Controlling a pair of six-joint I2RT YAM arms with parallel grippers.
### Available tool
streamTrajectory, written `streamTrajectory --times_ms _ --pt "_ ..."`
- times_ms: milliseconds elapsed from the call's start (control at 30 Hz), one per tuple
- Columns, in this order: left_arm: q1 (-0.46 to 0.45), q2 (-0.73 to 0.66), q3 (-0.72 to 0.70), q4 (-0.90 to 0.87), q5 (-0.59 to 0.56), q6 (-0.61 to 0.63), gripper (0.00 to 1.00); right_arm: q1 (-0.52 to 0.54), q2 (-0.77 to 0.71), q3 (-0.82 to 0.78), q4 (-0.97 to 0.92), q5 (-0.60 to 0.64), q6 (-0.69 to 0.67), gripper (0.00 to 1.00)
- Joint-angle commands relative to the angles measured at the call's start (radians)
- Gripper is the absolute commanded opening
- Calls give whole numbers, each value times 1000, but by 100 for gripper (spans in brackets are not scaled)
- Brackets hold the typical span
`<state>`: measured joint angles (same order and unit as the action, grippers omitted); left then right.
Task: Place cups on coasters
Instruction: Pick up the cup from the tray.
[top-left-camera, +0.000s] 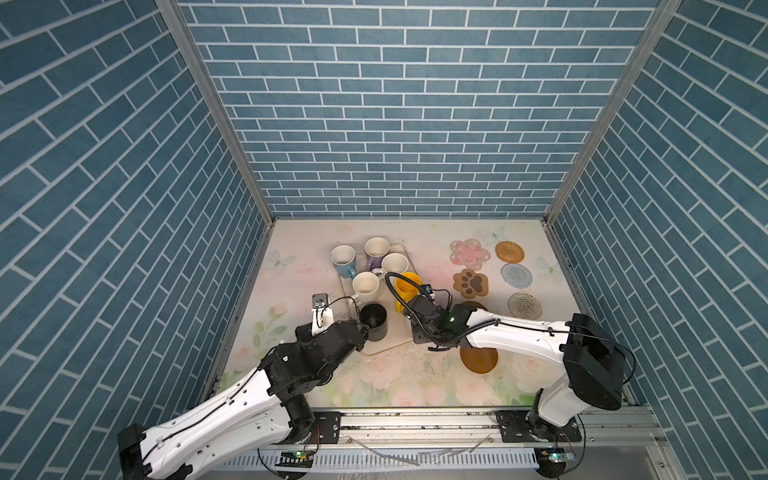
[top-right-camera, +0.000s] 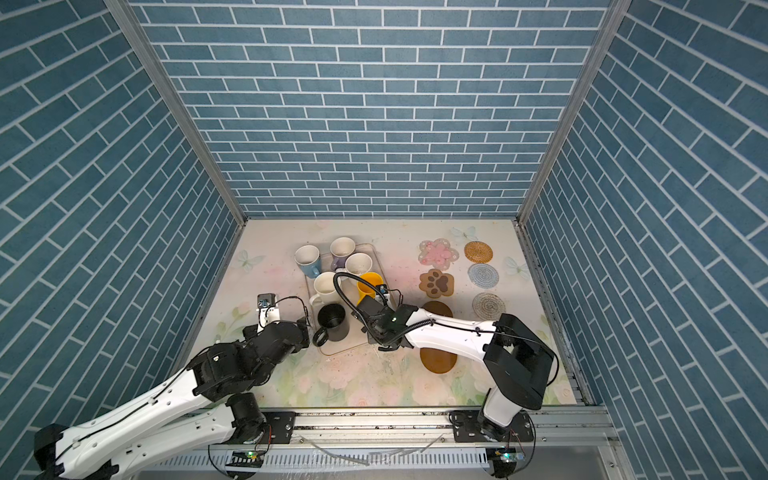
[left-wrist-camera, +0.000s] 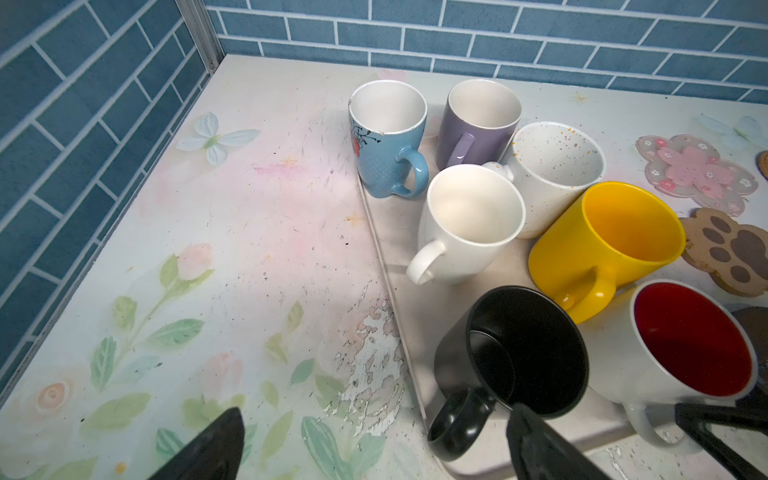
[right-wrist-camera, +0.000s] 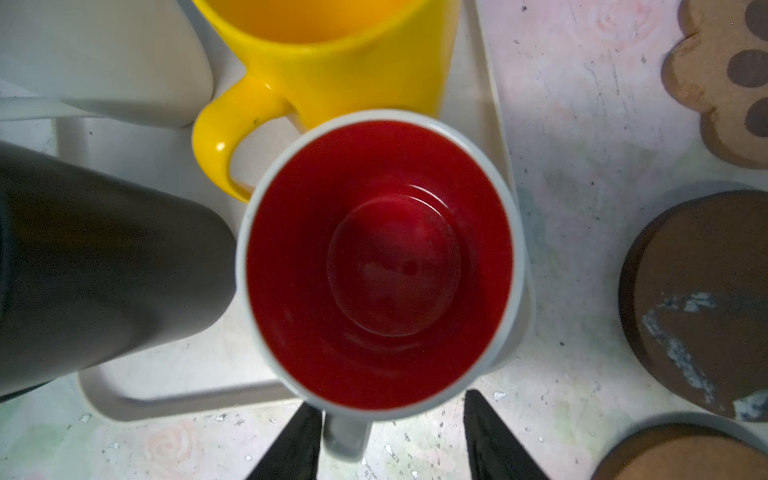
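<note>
My right gripper lowers around the handle of the red-lined cup (right-wrist-camera: 348, 437) next and closes on it, since that handle lies below the gripper, between its open fingers.
Several cups stand on the cream tray (top-left-camera: 390, 344): light blue (top-left-camera: 343, 259), lavender (top-left-camera: 376, 251), speckled cream (top-left-camera: 395, 264), plain cream (top-left-camera: 365, 286), yellow (top-left-camera: 407, 289) and black (top-left-camera: 374, 322). The white cup with red inside (right-wrist-camera: 378, 266) sits at the tray's near right corner, hidden under the right wrist in both top views. My right gripper (right-wrist-camera: 392, 417) is open and straddles its handle; one finger touches it, the other stands apart. My left gripper (left-wrist-camera: 374, 449) is wide open beside the black cup (left-wrist-camera: 519, 353), whose handle lies between the fingers.
Coasters lie bare to the right of the tray: pink flower (top-left-camera: 469, 253), rattan (top-left-camera: 509, 252), blue woven (top-left-camera: 516, 276), paw-print (top-left-camera: 470, 283), whitish spiral (top-left-camera: 525, 306) and a brown disc (top-left-camera: 478, 359). Another brown disc (right-wrist-camera: 698, 299) sits close beside the red-lined cup.
</note>
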<state>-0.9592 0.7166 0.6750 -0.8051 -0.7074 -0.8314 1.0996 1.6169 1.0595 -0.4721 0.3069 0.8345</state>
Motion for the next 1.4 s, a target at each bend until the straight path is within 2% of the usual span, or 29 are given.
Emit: streamTrajectory --times_ms 0,267,733,1067,1167,1233,1367 --pt "15 -20 -5 1 11 11 99 2 15 51 -31 9 49 53" --pt "20 44 4 -25 32 -19 99 2 67 57 -29 -7 73 34" --pt "27 58 8 20 52 17 99 -13 129 45 -6 -18 75 26" --pt "28 69 20 -9 36 31 99 -17 98 24 -5 -3 61 10" --pt "28 106 71 -54 18 18 99 -19 82 23 -13 8 42 5" --pt "28 126 88 -56 34 42 99 -20 70 25 -14 10 22 0" --pt "28 116 94 -15 92 109 99 -24 47 41 -32 13 -22 0"
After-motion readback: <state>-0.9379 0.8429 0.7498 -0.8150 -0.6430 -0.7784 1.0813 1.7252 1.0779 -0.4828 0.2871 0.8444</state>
